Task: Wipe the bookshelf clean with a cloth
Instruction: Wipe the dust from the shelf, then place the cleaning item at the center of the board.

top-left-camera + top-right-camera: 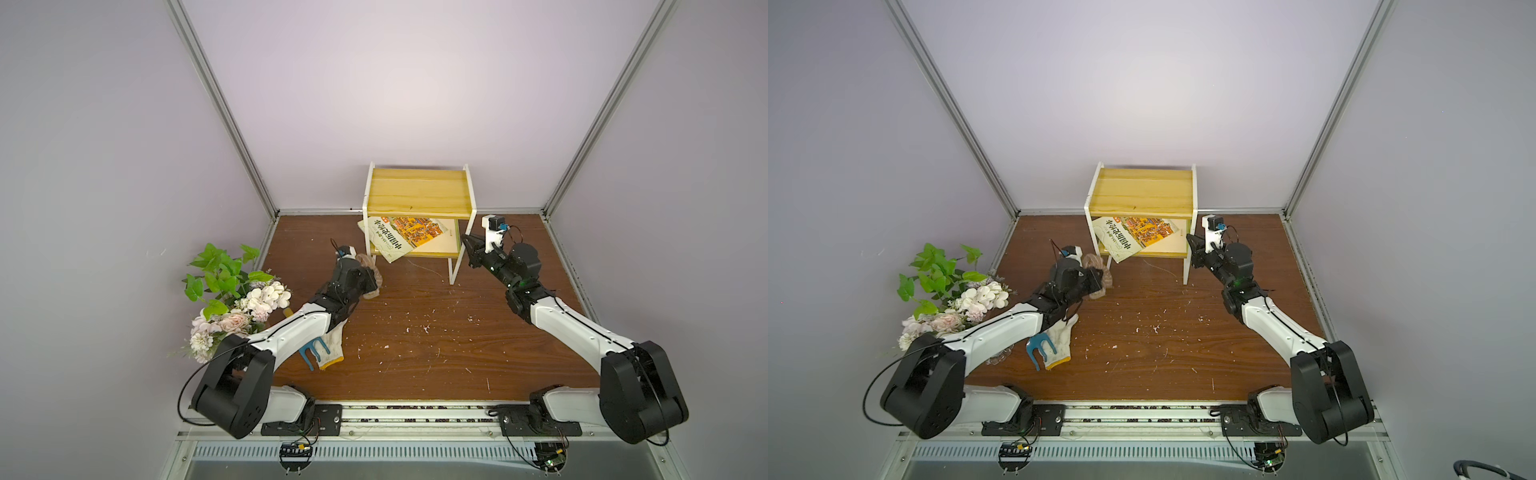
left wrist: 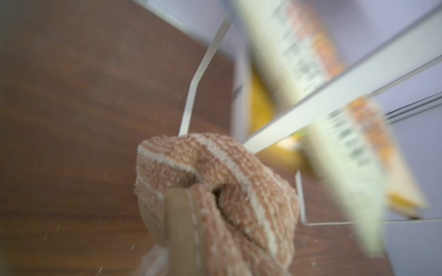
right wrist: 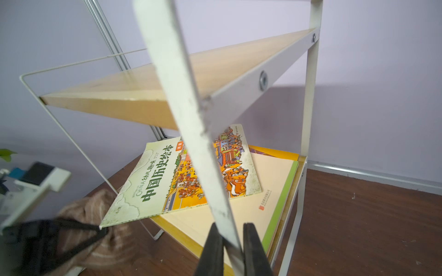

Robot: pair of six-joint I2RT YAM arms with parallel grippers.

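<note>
The left gripper should pull back from the bookshelf's leg and go down to the tabletop between the glove and crumbs to let go of the cloth, because that spot is open.
The bookshelf (image 1: 417,189) (image 1: 1142,189) stands at the back middle of the brown table, with a white frame and two yellow boards. My left gripper (image 1: 372,277) (image 1: 1100,281) is shut on the tan striped cloth (image 1: 368,262) (image 1: 1094,262) (image 2: 215,172), low beside the shelf's front left leg. The bunched cloth hides most of its fingers in the left wrist view. My right gripper (image 1: 466,242) (image 1: 1191,241) (image 3: 230,229) is shut on the bookshelf's front right upright (image 3: 191,114). A picture book (image 1: 401,237) (image 3: 167,176) lies askew on the lower board, overhanging its left front corner.
A second cream book with a green edge (image 3: 263,191) lies under the picture book. A flower bouquet (image 1: 232,299) fills the left edge. A white glove with a yellow cuff (image 1: 330,349) and a blue tool (image 1: 309,353) lie under my left arm. White crumbs (image 1: 415,328) dot the table.
</note>
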